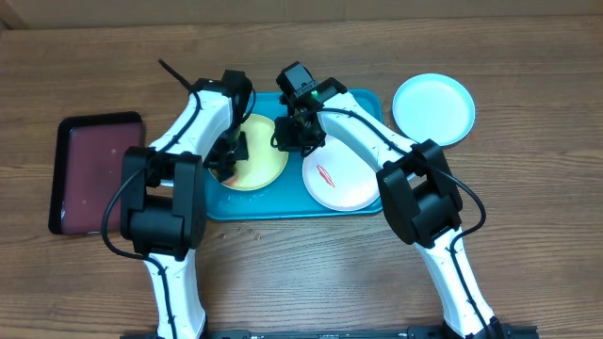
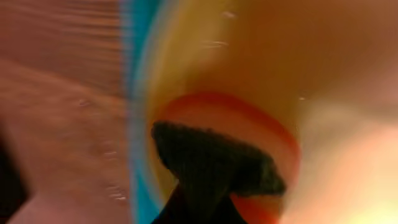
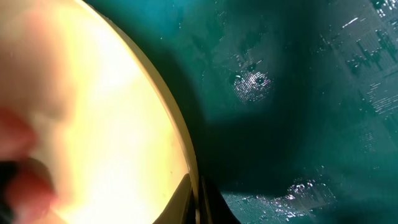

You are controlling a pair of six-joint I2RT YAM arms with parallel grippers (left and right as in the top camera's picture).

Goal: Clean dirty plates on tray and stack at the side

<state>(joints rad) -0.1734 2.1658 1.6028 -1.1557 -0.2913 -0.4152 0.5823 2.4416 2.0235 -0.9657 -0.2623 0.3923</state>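
Observation:
The light blue plate (image 1: 433,108) lies to my right gripper's right in the overhead view, so I need to raise that gripper, carry the yellow-green plate's rim over the plate, lower it and let go.
The yellow-green plate (image 1: 262,155) lies in the left half of the turquoise tray (image 1: 363,102). My left gripper (image 1: 226,160) is shut on a sponge, dark green on one side and orange-red on the other, at the plate's left edge. My right gripper (image 1: 294,139) is shut on the plate's right rim, one finger on each side of it (image 3: 196,199). The white plate (image 1: 341,179) with a red smear lies in the tray's right half. The light blue plate (image 1: 433,108) lies on the table beyond the tray's right end.
A black-rimmed maroon tray (image 1: 94,169) lies on the wooden table to the left. A thin dark stick or cable (image 1: 174,73) pokes out behind my left arm.

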